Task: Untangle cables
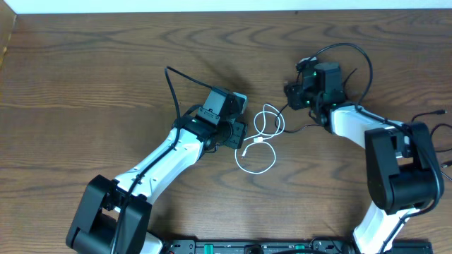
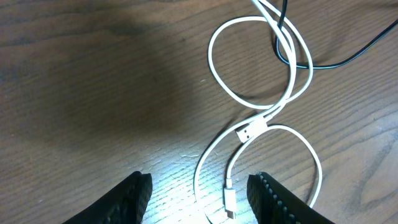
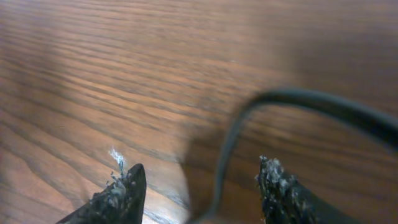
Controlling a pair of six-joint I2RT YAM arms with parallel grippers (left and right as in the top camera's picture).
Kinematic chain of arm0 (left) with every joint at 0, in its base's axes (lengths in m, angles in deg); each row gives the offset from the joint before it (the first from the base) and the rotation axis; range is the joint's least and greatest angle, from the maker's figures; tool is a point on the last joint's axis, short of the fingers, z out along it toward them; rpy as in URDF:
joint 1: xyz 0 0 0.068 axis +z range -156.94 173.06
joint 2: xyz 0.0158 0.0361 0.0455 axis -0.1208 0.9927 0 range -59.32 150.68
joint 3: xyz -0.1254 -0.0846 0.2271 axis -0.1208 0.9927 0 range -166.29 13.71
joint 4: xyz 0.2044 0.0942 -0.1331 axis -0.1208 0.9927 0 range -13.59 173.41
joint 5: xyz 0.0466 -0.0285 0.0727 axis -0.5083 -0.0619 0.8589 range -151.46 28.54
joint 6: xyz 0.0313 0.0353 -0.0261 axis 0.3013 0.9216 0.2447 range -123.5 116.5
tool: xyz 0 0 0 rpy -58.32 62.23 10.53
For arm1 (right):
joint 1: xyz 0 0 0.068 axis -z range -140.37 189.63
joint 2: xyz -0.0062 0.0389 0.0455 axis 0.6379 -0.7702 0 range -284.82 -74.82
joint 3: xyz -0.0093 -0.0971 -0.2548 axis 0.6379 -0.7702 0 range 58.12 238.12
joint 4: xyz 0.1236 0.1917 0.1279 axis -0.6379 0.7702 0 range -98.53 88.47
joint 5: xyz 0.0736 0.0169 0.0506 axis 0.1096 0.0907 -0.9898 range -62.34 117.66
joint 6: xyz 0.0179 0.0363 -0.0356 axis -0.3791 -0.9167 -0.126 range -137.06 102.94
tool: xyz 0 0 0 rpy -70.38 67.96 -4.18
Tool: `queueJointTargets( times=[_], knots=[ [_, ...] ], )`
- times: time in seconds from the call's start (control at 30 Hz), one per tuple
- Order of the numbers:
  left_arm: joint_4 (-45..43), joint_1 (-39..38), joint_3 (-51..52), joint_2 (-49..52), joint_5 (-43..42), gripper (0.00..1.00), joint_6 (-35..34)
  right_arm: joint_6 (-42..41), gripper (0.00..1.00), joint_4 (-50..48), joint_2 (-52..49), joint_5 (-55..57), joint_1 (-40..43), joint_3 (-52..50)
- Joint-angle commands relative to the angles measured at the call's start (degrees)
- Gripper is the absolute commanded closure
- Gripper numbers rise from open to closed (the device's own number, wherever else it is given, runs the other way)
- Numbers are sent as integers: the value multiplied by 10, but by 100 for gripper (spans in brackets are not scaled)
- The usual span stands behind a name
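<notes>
My right gripper should next move slightly toward the white loops and close its fingers on the thin black cable (image 1: 300, 129), because that cable already runs between them.
The white cable (image 1: 258, 140) lies on the table in two linked loops, its plug ends near the middle (image 2: 252, 132). The thin black cable (image 1: 300, 129) runs from the white upper loop toward the right arm; in the left wrist view it (image 2: 329, 66) crosses through the top white loop. My left gripper (image 1: 241, 132) is open just left of the white loops, low over the table, with a white plug end lying between its fingers (image 2: 200, 190). My right gripper (image 1: 289, 95) is open (image 3: 200, 180). A blurred dark cable (image 3: 231, 140) passes between its fingers, not gripped.
The wooden table (image 1: 92, 77) stretches wide to the left and back. Thicker black robot wires (image 1: 171, 88) arch over the right arm (image 1: 353, 53) and the left arm. A dark base bar runs along the front edge (image 1: 247, 247).
</notes>
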Motion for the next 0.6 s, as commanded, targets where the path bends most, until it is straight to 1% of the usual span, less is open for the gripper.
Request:
queueJointTargets(
  times=[0.0,0.07,0.1,0.13,0.2,0.33,0.5,0.57],
  knots=[
    [1,-1,-2,-5,-7,46,3,-3,58,-28,-21,2,-17,4],
    [1,-1,-2,-5,-7,46,3,-26,69,-32,-28,2,-19,4],
    [1,-1,-2,-5,-7,46,3,-40,77,-30,-30,2,-20,4],
    [1,-1,-2,-5,-7,46,3,-52,87,-30,-32,-2,-20,4],
    [1,-1,-2,-5,-7,46,3,-65,99,-30,-32,-23,-20,4],
    [1,-1,-2,-5,-7,46,3,-67,99,-42,-30,-130,-20,4],
    [1,-1,-2,-5,-7,46,3,-131,99,-57,-7,-259,-12,4],
    [1,-1,-2,-5,-7,46,3,-153,99,-77,28,-322,-7,4]
  ],
)
